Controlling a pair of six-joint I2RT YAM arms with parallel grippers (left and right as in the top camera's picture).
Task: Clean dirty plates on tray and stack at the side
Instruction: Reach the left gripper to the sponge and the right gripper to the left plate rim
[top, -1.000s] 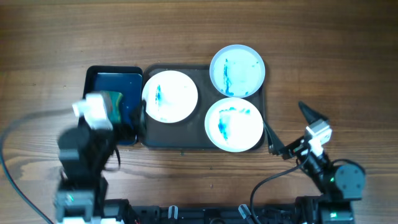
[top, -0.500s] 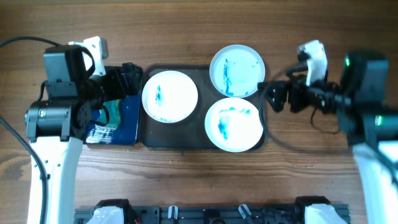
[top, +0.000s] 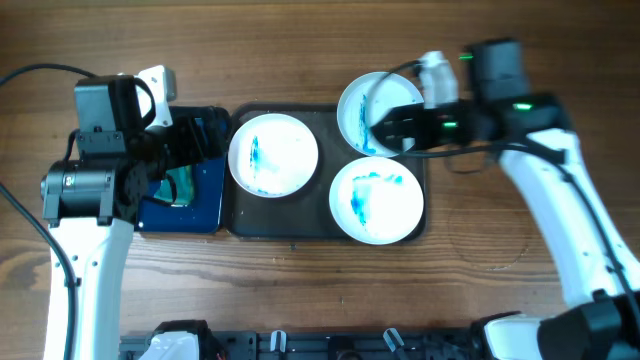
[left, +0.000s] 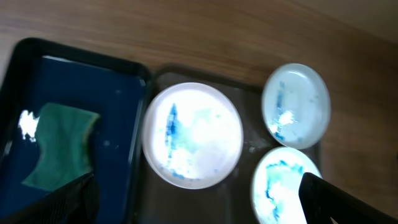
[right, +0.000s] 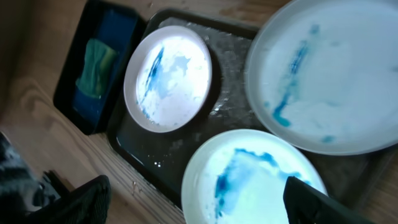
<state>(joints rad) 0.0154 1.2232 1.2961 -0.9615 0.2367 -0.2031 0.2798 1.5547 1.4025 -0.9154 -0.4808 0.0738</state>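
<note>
The robot should next move its open left gripper to the left in the overhead view and down to the green sponge (top: 179, 188) (left: 65, 144), which lies there below it.
Three white plates with blue smears lie on the dark tray (top: 280, 215): one at the left (top: 273, 153), one at the back right (top: 372, 100), one at the front right (top: 376, 200). My left gripper (top: 205, 140) is open and empty, over the small blue tray's right side, just left of the left plate (left: 193, 134). My right gripper (top: 385, 130) is open and empty, held above the back right plate's front edge. The right wrist view shows its fingers (right: 199, 205) spread over the front right plate (right: 249, 180), with the tray rim (right: 134, 149) below.
A smaller, deeper blue tray (top: 205, 205) with a green sponge (top: 180, 185) stands against the dark tray's left side. The sponge also shows in the left wrist view (left: 59, 146). Bare wooden table (top: 500, 240) lies to the right.
Both arms reached further in over the table. The right gripper then moved left, from beside the tray to over the back right plate. The left gripper stays over the blue tray.
</note>
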